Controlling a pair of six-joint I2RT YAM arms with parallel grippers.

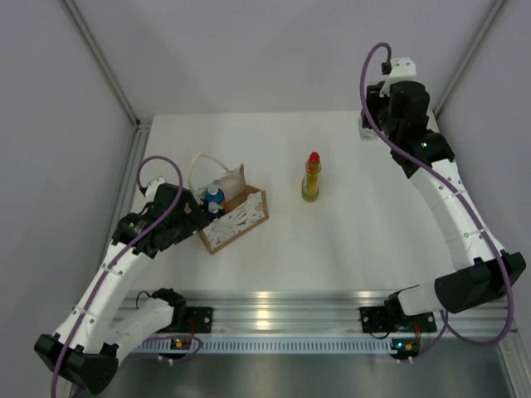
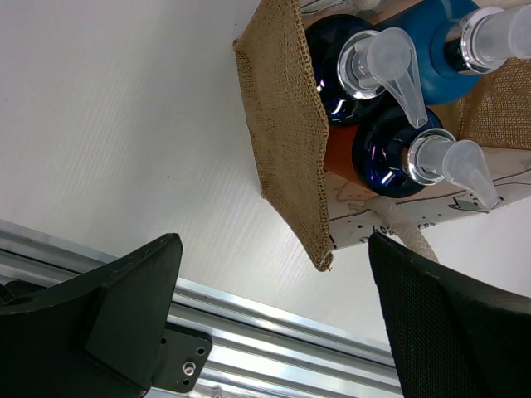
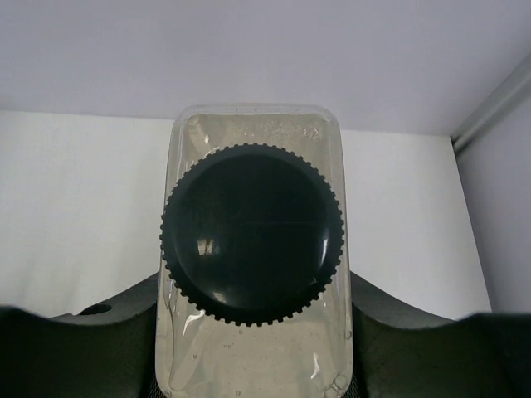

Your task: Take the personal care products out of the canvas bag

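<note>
My right gripper goes almost straight down next and lowers the whitish square bottle onto the table, to the right of the yellow bottle.
The canvas bag (image 1: 236, 217) stands left of centre, its burlap wall (image 2: 286, 124) close in the left wrist view. Inside it are a blue bottle (image 2: 438, 62) and two dark blue bottles with clear pumps (image 2: 338, 70) (image 2: 390, 149). My left gripper (image 1: 197, 215) is open beside the bag's left end, jaws wide, nothing between them (image 2: 274, 319). A slim yellow bottle with a red cap (image 1: 312, 179) stands on the table right of the bag. At the far right back, my right gripper (image 1: 370, 124) is shut on the whitish square bottle with a dark cap (image 3: 253, 249).
A white rope handle (image 1: 202, 162) loops up behind the bag, and another rope (image 2: 398, 232) hangs near my left gripper's right finger. An aluminium rail (image 1: 282, 303) runs along the near table edge. Grey walls close in the back and sides.
</note>
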